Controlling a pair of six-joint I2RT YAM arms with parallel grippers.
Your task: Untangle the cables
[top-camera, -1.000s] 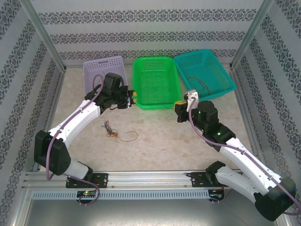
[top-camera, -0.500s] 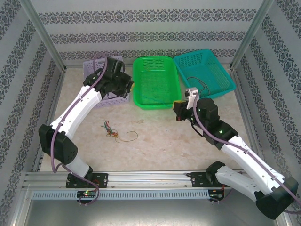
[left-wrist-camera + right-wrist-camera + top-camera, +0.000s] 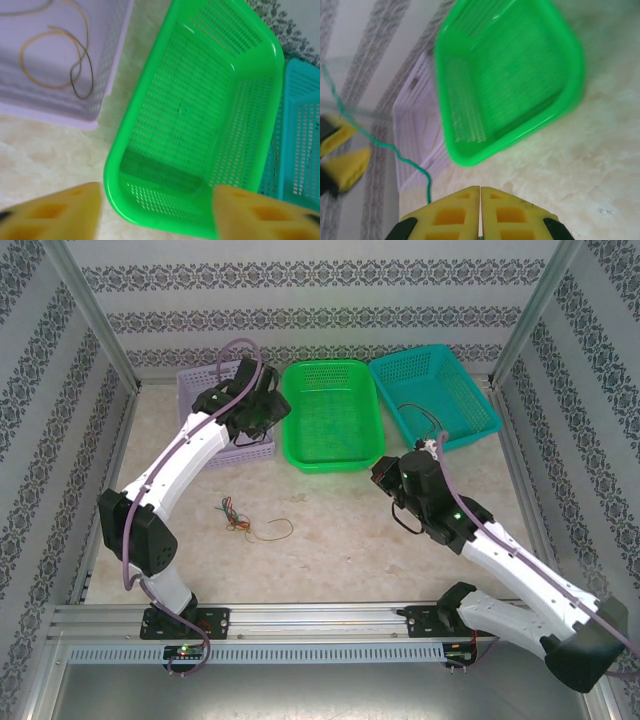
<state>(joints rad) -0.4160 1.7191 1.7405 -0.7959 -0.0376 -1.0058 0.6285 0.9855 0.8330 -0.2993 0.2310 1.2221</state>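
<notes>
My right gripper has the thin green cable hanging from it; the green basket is empty, so I will next carry the cable outward over its inside and release.
A small tangle of coloured cables lies on the table, with a thin loop trailing to its right. In the left wrist view an orange cable and a dark cable lie in the purple basket. My left gripper hangs over the gap between that basket and the green basket. Its jaws are open and hold nothing. My right gripper, in front of the green basket's near right corner, is shut on a thin green cable that runs up and to the left.
The purple basket, green basket and teal basket stand in a row at the back. A dark cable lies in the teal one. Patterned walls and metal posts close in the table on three sides.
My left arm swung back along the green basket's left edge to the gap beside the purple basket, and its gripper opened. My right wrist turned and shifted slightly, still shut.
</notes>
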